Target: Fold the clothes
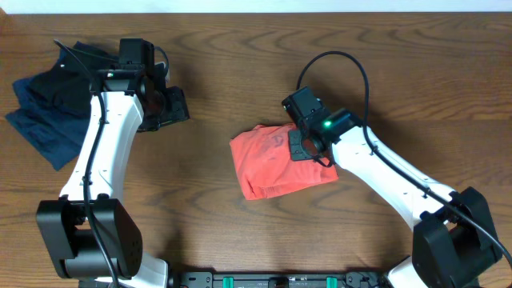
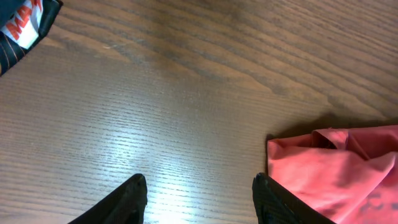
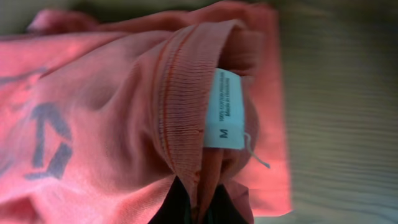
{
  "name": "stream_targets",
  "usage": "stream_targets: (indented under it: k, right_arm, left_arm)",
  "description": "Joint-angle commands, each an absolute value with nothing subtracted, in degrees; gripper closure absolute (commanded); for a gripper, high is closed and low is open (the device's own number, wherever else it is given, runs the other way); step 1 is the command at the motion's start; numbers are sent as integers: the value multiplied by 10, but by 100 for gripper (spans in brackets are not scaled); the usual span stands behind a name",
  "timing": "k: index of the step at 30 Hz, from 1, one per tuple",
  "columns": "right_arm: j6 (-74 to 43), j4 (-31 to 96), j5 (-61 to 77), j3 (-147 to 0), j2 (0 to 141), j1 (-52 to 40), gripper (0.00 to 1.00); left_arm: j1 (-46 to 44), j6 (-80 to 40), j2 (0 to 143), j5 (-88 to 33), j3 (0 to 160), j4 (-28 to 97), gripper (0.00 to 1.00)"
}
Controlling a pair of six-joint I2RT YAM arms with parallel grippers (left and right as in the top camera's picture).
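Note:
Next, my right gripper will draw the collar to the right in the overhead view, over the shirt's side edge point(image 1: 331, 169) point(image 3: 275, 146), and release it, because it sits bunched inside that edge.
The coral-red T-shirt point(image 1: 272, 164) lies folded into a small bundle at the table's middle. My right gripper point(image 1: 306, 146) is on its right upper edge, shut on the ribbed collar point(image 3: 186, 112) beside the white neck tag point(image 3: 224, 109). Navy lettering point(image 3: 46, 140) shows on the left of the right wrist view. My left gripper point(image 1: 172, 106) is open and empty above bare wood, well left of the shirt. The shirt's edge shows at the lower right of the left wrist view point(image 2: 339, 168), beside the open fingers point(image 2: 199, 199).
Folded navy and black garments point(image 1: 48, 104) lie at the table's far left, behind my left arm; their corner with a white-and-red print point(image 2: 25, 25) shows in the left wrist view. Bare wooden table point(image 1: 208, 216) surrounds the shirt.

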State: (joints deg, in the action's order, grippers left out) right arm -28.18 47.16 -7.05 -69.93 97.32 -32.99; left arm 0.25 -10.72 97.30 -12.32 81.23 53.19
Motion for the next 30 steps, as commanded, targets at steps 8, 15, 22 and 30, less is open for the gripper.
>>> stream_targets:
  k: [8,15,22,30]
  right_arm:
    - [-198,498,-107,-744,954,-293,99]
    - [-205,521,-123,-697,974,-272,95]
    - [-218,540,-120,-684,975,-264,49]
    - [-226,567,-91,-745,932,-260,78]
  left_arm:
    - [2,-114,971,-130,819,536,44]
    - [2,-114,971,-130,819,544,43]
    - [-15,-105,971,-166,819,536,43]
    - [-96,-67,972,-238,819,422,45]
